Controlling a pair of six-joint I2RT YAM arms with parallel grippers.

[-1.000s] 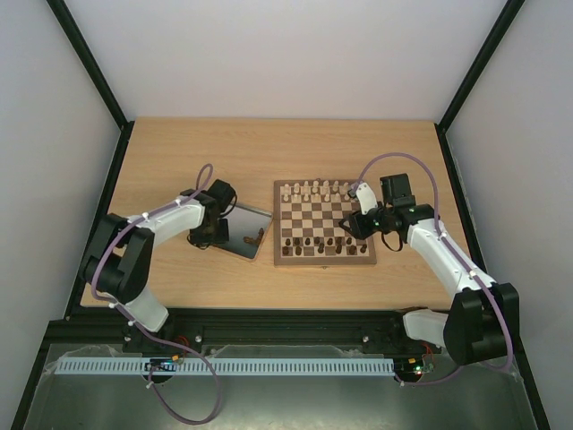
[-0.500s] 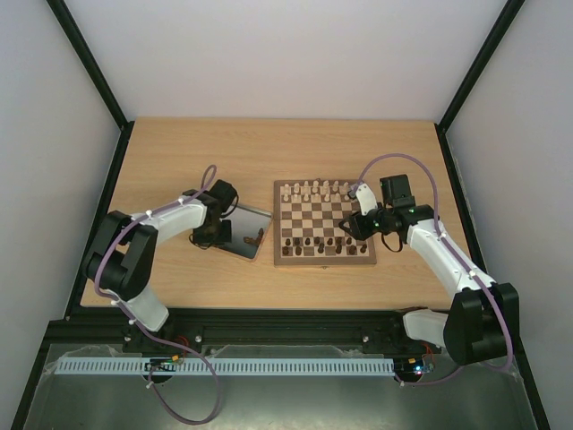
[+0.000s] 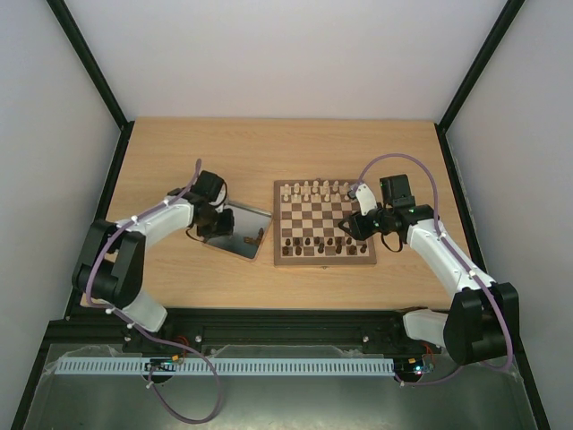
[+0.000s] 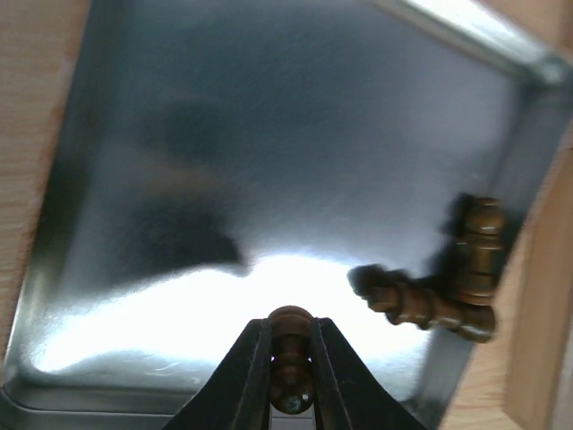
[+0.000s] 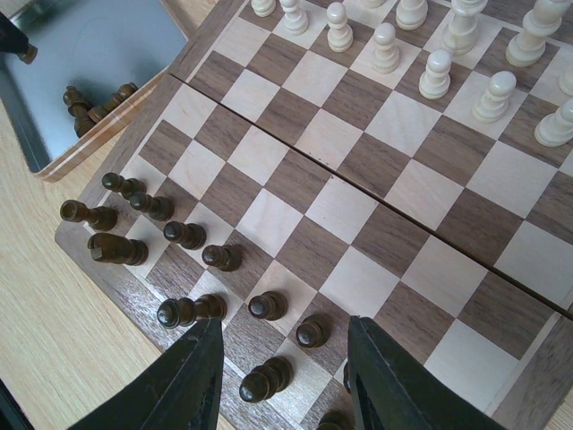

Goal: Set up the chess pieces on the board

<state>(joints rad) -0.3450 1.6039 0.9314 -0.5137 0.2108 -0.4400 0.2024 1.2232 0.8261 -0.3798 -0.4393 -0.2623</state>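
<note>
The left gripper rises over to the board (image 3: 324, 219) next and lowers there to release the piece. The tray-side dark square beyond the dark pieces is bare.
My left gripper (image 4: 291, 345) is shut on a small dark brown chess piece (image 4: 291, 327), held just above the floor of the shiny metal tray (image 4: 269, 134). Two more dark pieces (image 4: 421, 305) lie tipped over against the tray's right wall. The board (image 3: 324, 219) lies to the right of the tray (image 3: 243, 235). Several dark pieces (image 5: 221, 257) stand on its two near rows. My right gripper (image 5: 286, 354) hangs open above those near rows, with nothing between its fingers. From above, the left gripper (image 3: 215, 224) sits over the tray's left part.
Cream-coloured light pieces (image 5: 436, 73) line the board's far rows. The tray lies close against the board's left edge. Bare wooden table (image 3: 269, 148) stretches behind both, and black frame posts stand at the sides.
My left gripper has closed on the dark piece in the tray, and its wrist has shifted slightly left and back. The right arm has not moved.
</note>
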